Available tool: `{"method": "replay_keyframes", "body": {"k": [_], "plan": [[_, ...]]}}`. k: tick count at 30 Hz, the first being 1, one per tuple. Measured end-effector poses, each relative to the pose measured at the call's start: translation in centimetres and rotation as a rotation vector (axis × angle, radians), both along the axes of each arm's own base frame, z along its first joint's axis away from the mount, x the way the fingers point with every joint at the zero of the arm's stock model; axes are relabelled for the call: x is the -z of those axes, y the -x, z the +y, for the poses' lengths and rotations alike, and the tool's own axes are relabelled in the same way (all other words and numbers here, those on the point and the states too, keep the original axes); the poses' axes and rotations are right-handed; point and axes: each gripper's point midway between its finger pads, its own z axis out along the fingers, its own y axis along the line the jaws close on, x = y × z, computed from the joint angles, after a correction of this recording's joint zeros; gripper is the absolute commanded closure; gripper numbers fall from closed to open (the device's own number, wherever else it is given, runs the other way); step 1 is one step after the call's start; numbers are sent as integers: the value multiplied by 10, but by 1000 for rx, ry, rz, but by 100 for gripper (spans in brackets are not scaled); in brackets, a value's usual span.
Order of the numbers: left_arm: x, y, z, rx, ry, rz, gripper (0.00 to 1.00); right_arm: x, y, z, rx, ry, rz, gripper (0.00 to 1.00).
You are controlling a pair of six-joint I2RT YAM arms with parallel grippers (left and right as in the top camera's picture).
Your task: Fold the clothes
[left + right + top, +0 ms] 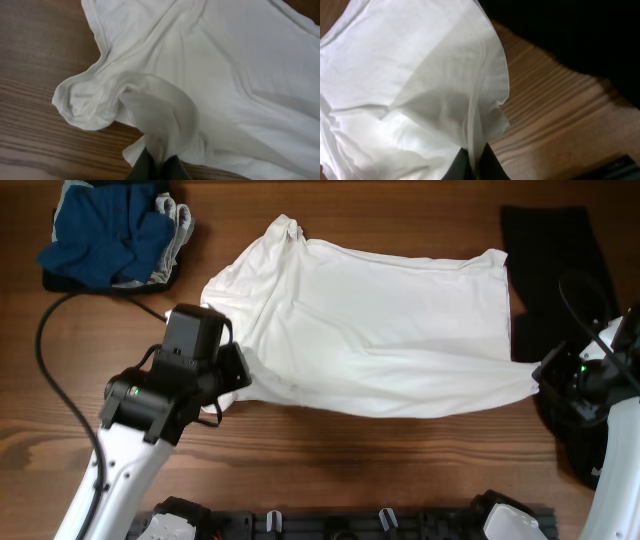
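Observation:
The shirt's pinched corner goes outward in my right gripper over the shirt's edge by the black garment next, for release there, since that edge lies flat outward of the gripper.
A large white T-shirt [370, 320] lies spread across the middle of the wooden table, no print showing. My left gripper [238, 376] is shut on its near left corner. In the left wrist view the dark fingers [145, 167] pinch a bunched fold of the shirt [225, 75], and the left gripper [159, 159] sits well above the wood. My right gripper [540, 377] is shut on the shirt's near right corner. In the right wrist view the right gripper [474, 147] clamps a thin pleat of the white shirt [410, 75], which hangs taut from the jaws.
A black garment [555, 260] lies flat at the far right, also seen as the black garment [580, 35] beyond the shirt's edge. A crumpled blue and grey pile [110, 235] sits at the far left corner. A black cable [50, 340] loops in the air from my left arm.

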Motion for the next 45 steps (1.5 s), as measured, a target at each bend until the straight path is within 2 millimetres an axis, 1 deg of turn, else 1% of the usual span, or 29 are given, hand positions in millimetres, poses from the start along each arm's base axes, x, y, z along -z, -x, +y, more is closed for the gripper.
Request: {"method": "replay_keyframes", "body": {"k": [3, 4, 6, 8, 11, 12, 13, 15, 17, 20, 23, 25, 29, 30, 33, 36, 38, 40, 45], "plan": [[10, -24, -3, -17, -17, -16, 96, 14, -15, -7, 0, -11, 24, 96], [15, -38, -7, -22, -21, -28, 96, 21, -23, -11, 0, -14, 30, 96], [31, -54, -10, -27, -37, -13, 96, 33, -34, -17, 0, -22, 46, 96], [45, -70, -15, -31, -44, -11, 96, 50, -44, -22, 0, -38, 78, 96], [73, -90, -21, -32, -55, 11, 96, 71, -56, -27, -1, -53, 109, 96], [82, -94, -22, -33, -61, 21, 96, 79, -59, -29, -4, -57, 120, 96], [87, -98, -22, -36, -67, 22, 96, 86, -61, -30, -10, -62, 133, 96], [91, -110, -21, -50, -70, -6, 96, 97, -67, -31, -25, -72, 142, 96], [88, -121, -15, -74, -68, -42, 96, 103, -70, -31, -36, -80, 146, 96], [81, -132, -5, -109, -63, -86, 96, 105, -73, -30, -55, -80, 143, 96], [79, -135, 1, -126, -63, -96, 96, 105, -75, -27, -68, -79, 138, 96], [75, -135, 1, -126, -60, -105, 96, 105, -76, -27, -69, -79, 135, 96], [45, -133, 1, -129, -34, -178, 96, 104, -76, -26, -73, -82, 131, 95], [31, -132, 1, -131, -22, -214, 96, 103, -77, -25, -74, -82, 127, 96], [-6, -126, 3, -135, 8, -306, 96, 90, -78, -25, -76, -68, 85, 96], [-27, -120, 8, -148, 11, -358, 96, 72, -79, -25, -77, -42, 30, 96], [-29, -119, 11, -157, 1, -363, 96, 64, -80, -25, -78, -30, 1, 95], [-25, -119, 12, -157, -9, -352, 96, 64, -82, -25, -79, -30, -5, 96], [-7, -126, 12, -158, -39, -313, 96, 64, -88, -28, -79, -20, -25, 96]]}}
